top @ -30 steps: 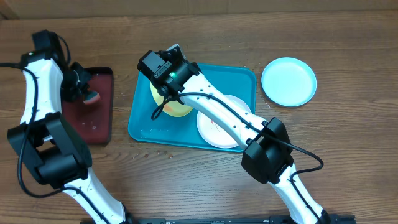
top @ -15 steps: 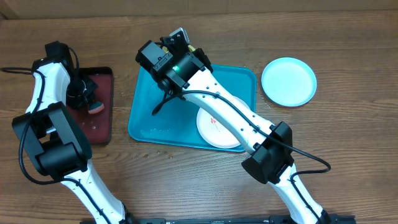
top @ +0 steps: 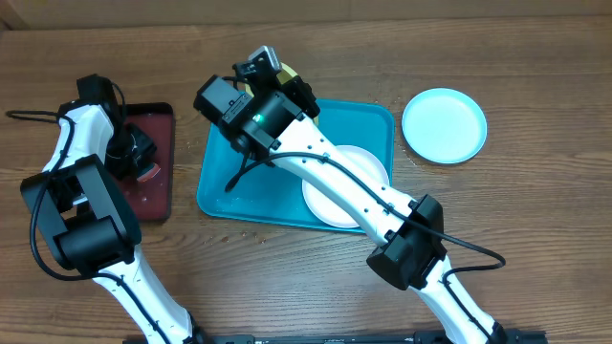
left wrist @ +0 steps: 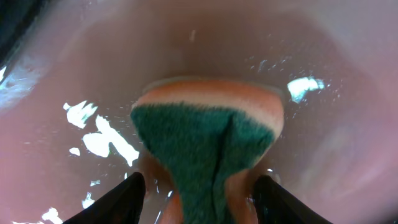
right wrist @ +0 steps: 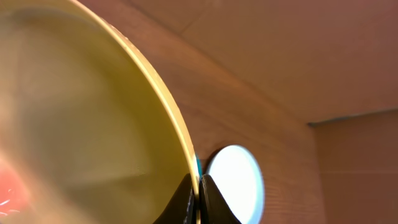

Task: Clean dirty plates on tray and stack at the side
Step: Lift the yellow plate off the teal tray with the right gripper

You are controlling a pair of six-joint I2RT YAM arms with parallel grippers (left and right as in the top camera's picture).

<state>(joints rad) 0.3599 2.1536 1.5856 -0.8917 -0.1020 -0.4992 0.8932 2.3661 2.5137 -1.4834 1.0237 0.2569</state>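
Observation:
I should next swing my right gripper to the right in the overhead view and lower its plate onto the light blue plate (top: 444, 125) (right wrist: 236, 185), which lies beside the tray.
My right gripper (right wrist: 199, 194) is shut on the rim of the yellow-green plate (right wrist: 93, 112), which it holds tilted in the air. Overhead, this plate (top: 286, 74) shows only as a sliver above the back edge of the turquoise tray (top: 229, 186). A white plate (top: 337, 203) with faint red smears lies in the tray, partly under the right arm. The light blue plate (top: 444, 125) rests on the table to the tray's right. My left gripper (left wrist: 199, 180) stands open around a green-and-orange sponge (left wrist: 208, 137).
The sponge lies in a wet dark red tray (top: 153, 196) left of the turquoise one. The right arm (top: 335, 177) crosses the turquoise tray diagonally. A cardboard wall (right wrist: 298, 56) stands behind the table.
The right gripper lifted the yellow-green plate off the tray and tilted it toward the back. The left gripper lowered onto the red tray and opened around the sponge.

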